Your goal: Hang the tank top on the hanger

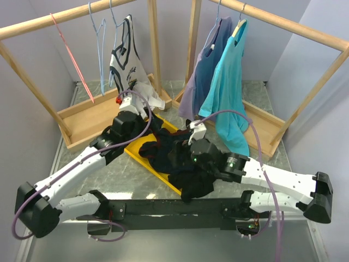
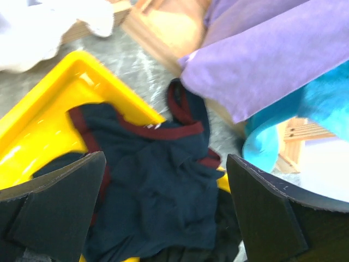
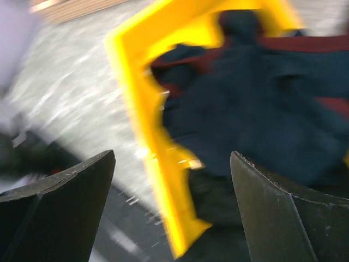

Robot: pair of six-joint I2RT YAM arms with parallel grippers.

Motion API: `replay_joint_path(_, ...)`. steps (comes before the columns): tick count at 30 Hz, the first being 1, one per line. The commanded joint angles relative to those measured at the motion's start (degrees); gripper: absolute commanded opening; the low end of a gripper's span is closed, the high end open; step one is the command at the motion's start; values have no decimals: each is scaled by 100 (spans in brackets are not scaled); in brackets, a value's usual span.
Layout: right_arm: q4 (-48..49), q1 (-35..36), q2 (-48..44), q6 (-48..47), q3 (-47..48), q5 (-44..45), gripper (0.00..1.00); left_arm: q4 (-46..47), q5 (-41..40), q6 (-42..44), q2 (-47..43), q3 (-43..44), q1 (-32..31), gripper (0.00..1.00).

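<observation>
The right gripper turns and moves outward next, then down onto the uncovered maroon trim by the purple shirt, since that trim lies outward of the gripper.
The navy tank top (image 1: 160,146) with maroon trim lies crumpled in a yellow tray (image 1: 136,150). It also shows in the left wrist view (image 2: 158,191) and, blurred, in the right wrist view (image 3: 262,114). My left gripper (image 1: 146,132) is open and empty just above the top (image 2: 163,218). My right gripper (image 1: 179,154) is open and empty over the tray's near edge (image 3: 172,213). The light-blue hanger (image 1: 101,46) hangs on the left rack's rail, far from both grippers.
A black garment (image 1: 191,183) drapes over the tray's near edge. A pink-red hanger (image 1: 71,54) and a white tank top (image 1: 125,54) hang on the left wooden rack (image 1: 82,123). A purple shirt (image 1: 206,65) and a teal shirt (image 1: 229,87) hang on the right rack.
</observation>
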Motion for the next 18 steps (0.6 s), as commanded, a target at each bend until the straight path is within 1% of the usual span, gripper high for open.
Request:
replay_joint_path(1,172,-912,85,-130,-272,-75,94,-576,-213,-42,-418,-288,-12,99)
replay_joint_path(4,269,-1282,542,-385,-61,-164,93,-804,-231,-130,-674,-428,-12,99)
replay_joint_path(5,269,-1388,813,-411,70,-190,92,-962,-239,-191,-744,-437,-12,99)
replay_joint_path(7,339,-1738,1052,-412,159,-208,89,-1095,-266,-235,-788,-472,-12,99)
replay_joint_path(9,392,-1889,1421,-420,317,-103,85,-1218,-284,-280,-858,-525,-12,100)
replay_joint_path(14,261,-1978,2465,-429,1106,318,77,-1236,-240,-297,-1034,-666,-12,99)
replay_joint_path(16,164,-1969,2730,-412,1318,520,75,-1245,-240,-306,-1078,-666,-12,99)
replay_joint_path(17,77,-1969,2923,-385,1467,826,74,-1245,-240,-289,-1105,-666,-12,99)
replay_joint_path(18,102,-1969,2977,-403,1486,925,74,-1245,-222,-280,-1114,-666,-12,99)
